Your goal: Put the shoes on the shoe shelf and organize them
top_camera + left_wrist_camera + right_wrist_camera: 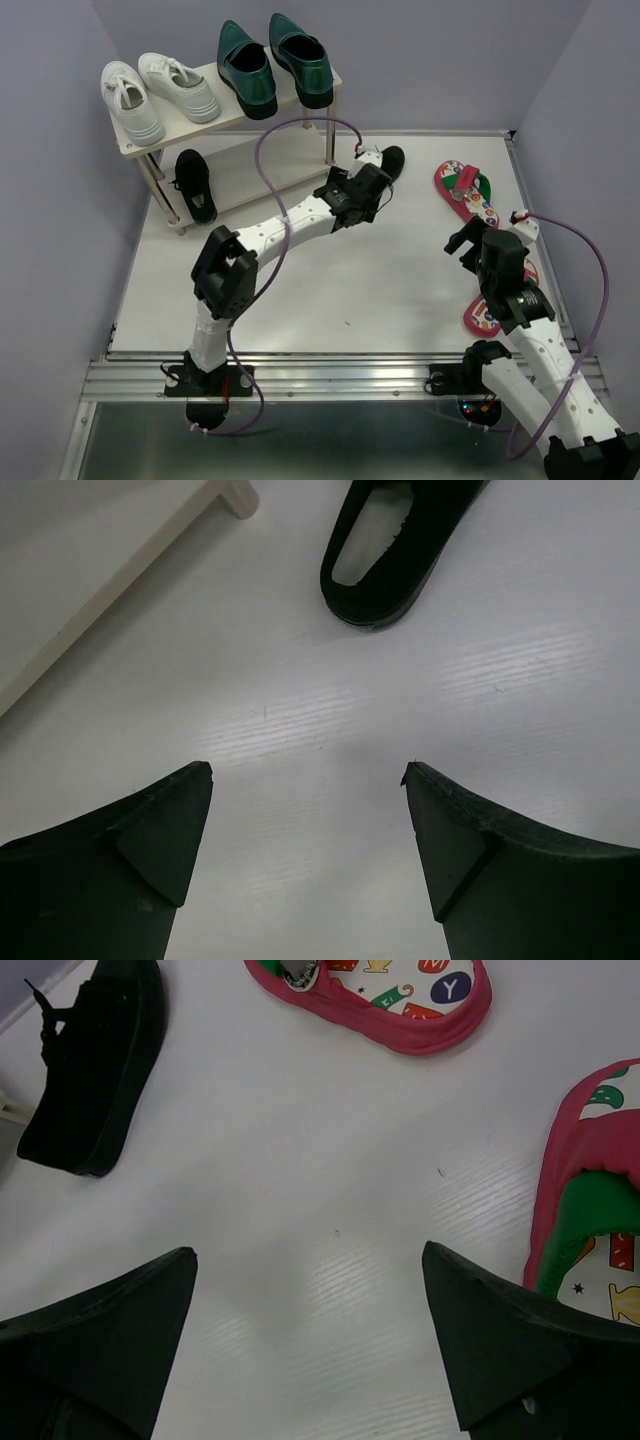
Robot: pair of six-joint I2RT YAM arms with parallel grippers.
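I should move my left gripper down and outward next, with its open fingers on both sides of the heel of the black shoe point(372, 605) on the tabletop, because the heel is below my fingers and farther outward.
The shoe shelf point(228, 112) stands at the back left. Two dark-green loafers point(272, 62) sit on its top board. One black strap shoe point(194, 184) sits on the lower board. The other black shoe point(391, 160) lies on the table, just beyond my open, empty left gripper point(372, 186). In the left wrist view that shoe point(400, 550) lies ahead of the gripper point(307, 770). One red flip-flop point(466, 191) lies at the right. The second flip-flop point(486, 312) is partly hidden under my right arm. My right gripper point(465, 240) is open and empty above the table point(308, 1252), between the flip-flops point(400, 995) point(590, 1200).
Two white sneakers point(158, 92) take up the left half of the shelf's top board. A shelf foot and lower board edge point(130, 570) show at the left of the left wrist view. Purple walls close in the table on three sides.
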